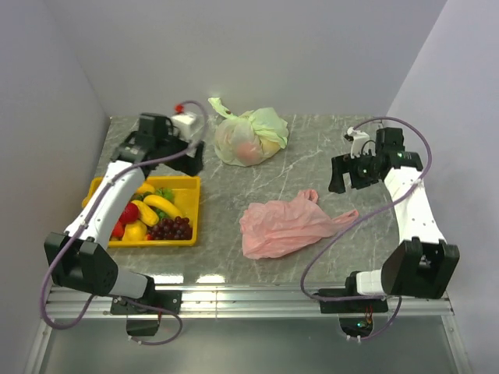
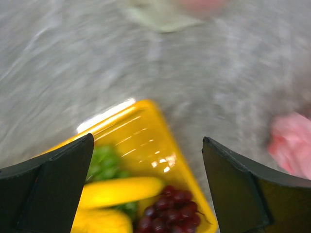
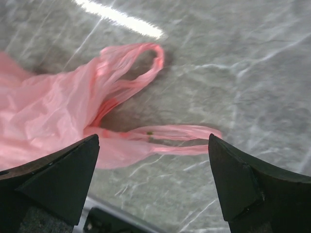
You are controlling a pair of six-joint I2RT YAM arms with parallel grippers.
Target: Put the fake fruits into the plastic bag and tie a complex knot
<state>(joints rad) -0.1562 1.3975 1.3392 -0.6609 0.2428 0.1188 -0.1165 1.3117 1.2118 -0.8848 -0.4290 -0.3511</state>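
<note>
My right gripper needs to move down and to the left in the top view next, onto the bag's folds beside the bag's handle loops, because the bunched plastic there is good to pinch.
The fake fruits lie in a yellow tray [image 1: 191, 187] at the left: bananas [image 1: 160, 204], a strawberry [image 1: 129, 212], purple grapes [image 1: 171, 228] and green grapes [image 1: 164, 192]. The pink plastic bag [image 1: 281, 226] lies flat and crumpled mid-table. My left gripper [image 1: 191, 158] is open and empty, hovering above the tray's far right corner; its wrist view shows a banana [image 2: 121, 191] and purple grapes [image 2: 170, 208] between the fingers. My right gripper [image 1: 345, 176] is open and empty, above the table right of the bag. Its wrist view shows the bag [image 3: 48, 111] and its two handle loops [image 3: 175, 138].
A knotted pale green-and-white bag [image 1: 249, 136] with fruit inside sits at the back centre. Grey walls close in the table on the left, back and right. A metal rail [image 1: 249, 292] runs along the near edge.
</note>
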